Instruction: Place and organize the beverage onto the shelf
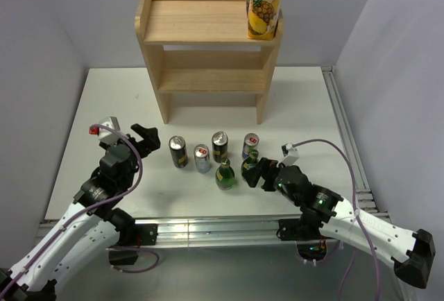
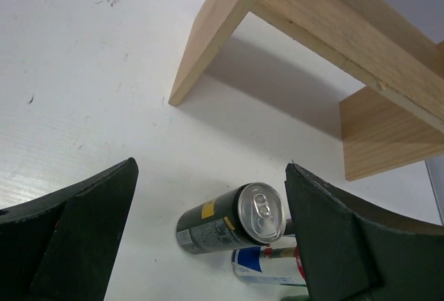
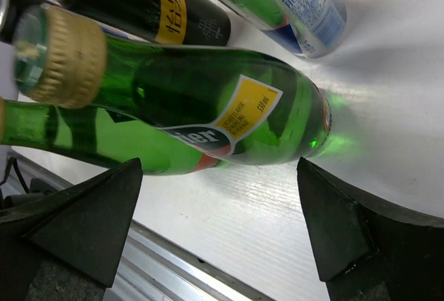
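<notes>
My right gripper should turn next to face outward toward the shelf (image 1: 208,51) and ease around the nearer green bottle's body (image 1: 248,167), because the other green bottle stands close beside it.
The six drinks stand in a cluster on the white table in front of the light-wood shelf (image 1: 208,51): two dark cans (image 1: 178,152) (image 1: 220,146), two silver-blue cans (image 1: 202,159) (image 1: 250,145) and two green bottles (image 1: 225,175) (image 1: 250,166). My left gripper (image 1: 148,138) is open and empty, just left of the left dark can (image 2: 229,221), which shows between its fingers with a silver-blue can (image 2: 267,263) behind. My right gripper (image 1: 262,174) is open and empty, right beside the right green bottle (image 3: 208,100). The other bottle (image 3: 83,141) stands just left of that one.
A tall yellow pineapple juice carton (image 1: 266,3) stands on the right end of the shelf's top tier. The shelf's leg and lower tier (image 2: 333,23) show in the left wrist view. A metal rail (image 1: 208,228) runs along the table's near edge. White walls close in both sides.
</notes>
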{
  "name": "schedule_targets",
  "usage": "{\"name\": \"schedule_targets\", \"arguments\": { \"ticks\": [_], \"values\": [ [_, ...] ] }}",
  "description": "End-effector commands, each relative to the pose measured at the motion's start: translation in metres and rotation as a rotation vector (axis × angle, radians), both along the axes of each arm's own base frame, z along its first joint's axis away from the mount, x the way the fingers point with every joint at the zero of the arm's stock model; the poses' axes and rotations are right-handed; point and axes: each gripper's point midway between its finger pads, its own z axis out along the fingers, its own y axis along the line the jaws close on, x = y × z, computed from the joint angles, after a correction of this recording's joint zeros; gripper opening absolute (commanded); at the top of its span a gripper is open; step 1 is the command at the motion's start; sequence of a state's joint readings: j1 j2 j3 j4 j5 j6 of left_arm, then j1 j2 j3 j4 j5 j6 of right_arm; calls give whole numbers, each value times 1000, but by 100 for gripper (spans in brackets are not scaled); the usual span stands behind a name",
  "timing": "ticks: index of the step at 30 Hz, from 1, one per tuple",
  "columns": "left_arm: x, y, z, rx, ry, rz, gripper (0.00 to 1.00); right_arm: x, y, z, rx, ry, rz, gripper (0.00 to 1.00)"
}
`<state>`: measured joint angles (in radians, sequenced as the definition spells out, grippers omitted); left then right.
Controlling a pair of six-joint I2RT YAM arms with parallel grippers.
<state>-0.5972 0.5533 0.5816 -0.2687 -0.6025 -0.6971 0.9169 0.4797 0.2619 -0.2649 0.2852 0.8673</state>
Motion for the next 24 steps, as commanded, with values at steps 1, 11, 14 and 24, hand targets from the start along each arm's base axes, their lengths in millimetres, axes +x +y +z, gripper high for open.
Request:
{"name": "schedule_targets", "arguments": {
  "ticks": [1,11,14,24],
  "values": [
    [0,3,0,1,-19,29,93,-2,11,-3,54,-15,33,100],
    [-6,10,-24,66,45,113,99,-10,22,-12,50,-55,39,100],
    [-8,17,-29,74,45,160,99,-4,21,-14,30,-99,-14,100],
    [-14,18,-25,48,-12,154,99,13,-4,-16,-118,-174,-226,100]
  ]
}}
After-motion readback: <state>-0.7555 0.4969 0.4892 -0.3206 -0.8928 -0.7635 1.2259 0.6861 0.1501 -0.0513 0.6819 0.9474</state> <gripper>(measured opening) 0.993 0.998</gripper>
